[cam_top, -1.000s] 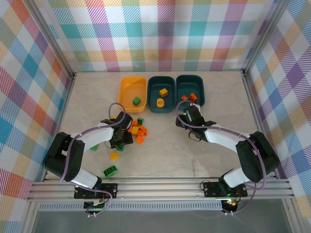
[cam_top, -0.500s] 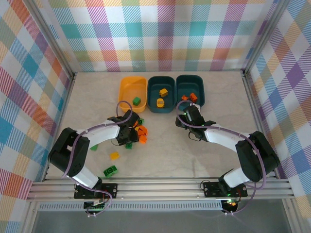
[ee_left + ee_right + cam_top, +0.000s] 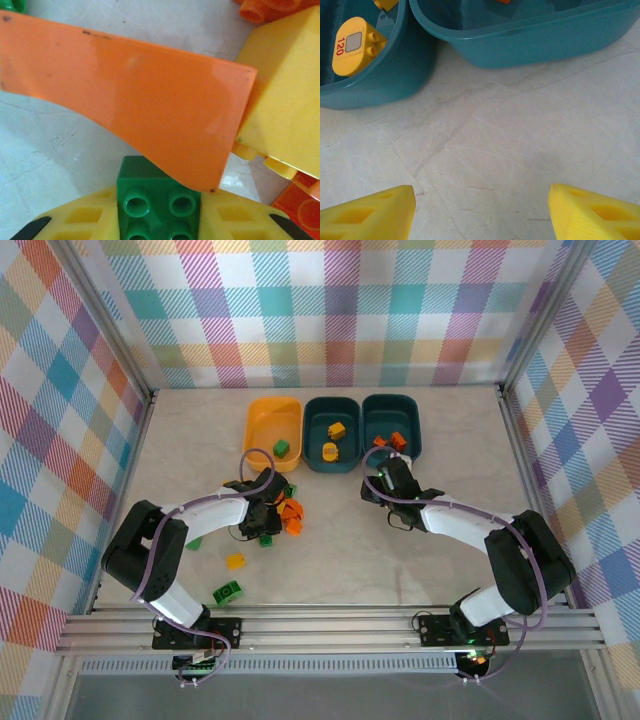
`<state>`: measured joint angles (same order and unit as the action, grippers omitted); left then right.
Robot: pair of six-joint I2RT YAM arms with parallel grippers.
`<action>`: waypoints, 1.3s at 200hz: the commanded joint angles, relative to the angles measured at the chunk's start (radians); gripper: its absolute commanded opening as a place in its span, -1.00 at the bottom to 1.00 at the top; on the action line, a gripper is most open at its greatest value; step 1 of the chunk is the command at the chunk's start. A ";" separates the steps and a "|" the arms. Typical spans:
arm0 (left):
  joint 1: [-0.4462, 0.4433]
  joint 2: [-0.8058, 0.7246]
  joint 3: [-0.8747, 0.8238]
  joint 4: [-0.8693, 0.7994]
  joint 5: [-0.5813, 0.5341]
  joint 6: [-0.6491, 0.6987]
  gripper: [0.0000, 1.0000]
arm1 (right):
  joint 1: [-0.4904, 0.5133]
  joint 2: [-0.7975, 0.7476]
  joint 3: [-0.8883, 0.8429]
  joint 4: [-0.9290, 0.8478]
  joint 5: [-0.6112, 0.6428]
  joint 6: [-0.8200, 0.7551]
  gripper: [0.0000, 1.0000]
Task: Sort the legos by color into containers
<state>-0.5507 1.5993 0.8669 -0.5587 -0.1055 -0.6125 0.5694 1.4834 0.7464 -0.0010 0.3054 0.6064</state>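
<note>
The left gripper rises next and carries the brick outward to release it over the yellow-orange bin (image 3: 252,430). The bin lies outward of the gripper and holds green already.
My left gripper (image 3: 267,528) is low at the loose pile of legos, shut on a small green brick (image 3: 157,200) that sits between its yellow fingers (image 3: 80,220). A large orange piece (image 3: 135,105) and a yellow brick (image 3: 285,110) lie just ahead of it. My right gripper (image 3: 385,477) hovers open over bare table in front of the two teal bins, nothing between its fingers (image 3: 370,212). The yellow-orange bin (image 3: 252,430) holds a green brick (image 3: 282,448). The middle teal bin (image 3: 309,435) holds yellow bricks (image 3: 330,451); the right teal bin (image 3: 417,430) holds orange-red ones (image 3: 397,440).
Orange and yellow bricks (image 3: 290,510) are heaped right of my left gripper. Loose on the table are a yellow brick (image 3: 236,561) and green bricks (image 3: 227,591), (image 3: 193,543), (image 3: 289,490). Plaid walls close in the table on three sides.
My left gripper has slid right into the pile, the green brick going with it; almost no motion in the last half second. The right arm has stayed put.
</note>
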 commanded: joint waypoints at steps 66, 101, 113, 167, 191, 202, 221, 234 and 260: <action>0.074 -0.177 0.286 -0.067 0.002 0.110 -0.53 | 0.006 0.002 0.029 -0.003 0.008 0.001 0.40; 0.219 0.140 0.619 -0.088 0.077 0.129 -0.54 | 0.005 -0.077 -0.018 0.009 0.105 0.005 0.43; 0.236 0.266 0.758 -0.127 0.091 0.139 -0.54 | 0.002 -0.115 -0.040 0.007 0.120 0.029 0.54; 0.244 0.693 1.267 -0.311 0.118 0.148 -0.43 | -0.047 -0.292 -0.121 -0.045 0.216 0.129 0.95; 0.247 0.762 1.335 -0.322 0.136 0.142 -0.36 | -0.164 -0.425 -0.117 -0.107 0.018 0.193 0.99; 0.250 0.769 1.340 -0.313 0.157 0.143 -0.26 | -0.166 -0.493 -0.122 -0.098 -0.002 0.159 0.99; 0.252 0.745 1.347 -0.308 0.195 0.152 0.24 | -0.164 -0.515 -0.072 -0.127 -0.126 0.058 0.99; 0.251 0.688 1.321 -0.298 0.206 0.156 0.42 | -0.131 -0.449 0.004 -0.182 -0.255 -0.020 0.92; 0.250 0.443 1.095 -0.181 0.227 0.139 0.52 | 0.138 -0.230 0.135 -0.261 -0.176 -0.194 0.85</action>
<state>-0.3046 2.3100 2.1075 -0.8093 0.0780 -0.4709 0.5098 1.0851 0.7853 -0.1535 0.1905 0.6064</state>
